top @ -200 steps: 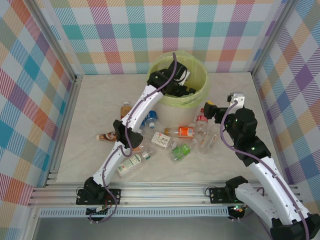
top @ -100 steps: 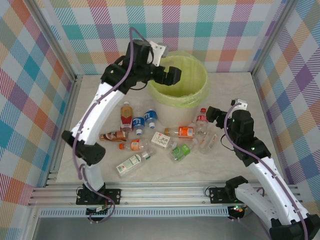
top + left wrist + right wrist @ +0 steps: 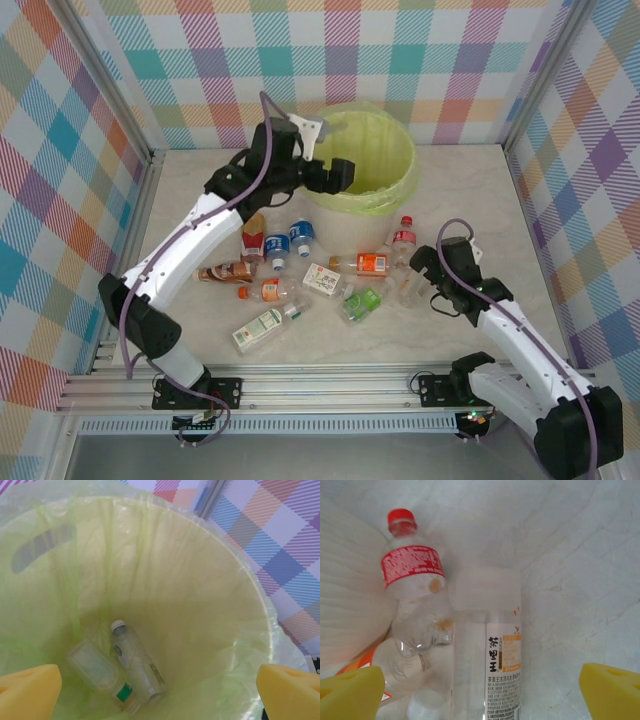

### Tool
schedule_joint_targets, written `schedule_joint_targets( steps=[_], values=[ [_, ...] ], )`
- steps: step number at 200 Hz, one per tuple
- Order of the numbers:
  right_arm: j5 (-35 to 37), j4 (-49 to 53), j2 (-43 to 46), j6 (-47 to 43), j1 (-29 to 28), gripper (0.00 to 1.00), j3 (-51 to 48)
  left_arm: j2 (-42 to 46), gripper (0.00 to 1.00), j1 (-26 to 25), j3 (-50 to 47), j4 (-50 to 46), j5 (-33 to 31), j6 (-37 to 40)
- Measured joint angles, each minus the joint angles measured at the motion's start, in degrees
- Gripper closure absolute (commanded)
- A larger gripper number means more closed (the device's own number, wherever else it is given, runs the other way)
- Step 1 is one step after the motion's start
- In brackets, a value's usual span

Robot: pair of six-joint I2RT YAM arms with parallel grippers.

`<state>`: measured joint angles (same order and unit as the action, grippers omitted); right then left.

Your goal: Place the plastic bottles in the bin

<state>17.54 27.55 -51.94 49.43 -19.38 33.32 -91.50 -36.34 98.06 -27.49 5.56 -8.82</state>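
My yellow fingers are open and the clear bottle lies lengthwise between them, so I should lower my right gripper around the bottle's body (image 3: pixel 412 286) (image 3: pixel 487 637) next to its pale cap and close.
The bin (image 3: pixel 385 150), lined with a yellow-green bag, stands at the back of the table. My left gripper (image 3: pixel 335 175) hangs open over its left rim with nothing in it. The left wrist view looks down into the bin (image 3: pixel 165 555), where a white-capped bottle (image 3: pixel 135 662) and a green-labelled one (image 3: pixel 100 672) lie at the bottom. Several plastic bottles (image 3: pixel 322 279) lie scattered in front of the bin. My right gripper (image 3: pixel 418 275) is open and low over the right-hand ones. A clear bottle with a white and orange label (image 3: pixel 490 665) lies between its yellow pads (image 3: pixel 612 690), and a red-capped bottle (image 3: pixel 412 570) lies beside it.
The pale ribbed wall of the bin (image 3: pixel 345 605) rises just left of the red-capped bottle. Metal frame rails (image 3: pixel 330 385) edge the table, and checked walls close it in. Bare tabletop (image 3: pixel 480 190) lies to the right of the bin.
My left gripper has come up out of the bin and back to its left rim. The right gripper has moved toward the near side and down over the right-hand bottles.
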Motion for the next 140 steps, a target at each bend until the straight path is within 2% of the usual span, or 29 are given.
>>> schedule_joint_targets(
  steps=[35,69,93,140],
  values=[
    [-3.8,-1.8,-6.0,1.8,0.6,0.00,-0.7,10.9,0.00,0.0,-14.3,9.4,-5.2,-2.5],
    [-5.9,-0.5,-14.7,1.6,0.9,0.00,1.3,19.9,0.00,0.0,-22.0,15.7,-10.9,-3.8],
    [-7.3,-0.5,-18.1,0.7,1.1,0.01,2.5,22.2,0.00,0.0,-25.0,17.7,-14.4,-4.9],
    [-7.1,-1.6,-18.5,0.2,1.5,0.03,2.4,22.3,0.00,0.1,-28.3,17.2,-18.0,-6.6]
  ],
)
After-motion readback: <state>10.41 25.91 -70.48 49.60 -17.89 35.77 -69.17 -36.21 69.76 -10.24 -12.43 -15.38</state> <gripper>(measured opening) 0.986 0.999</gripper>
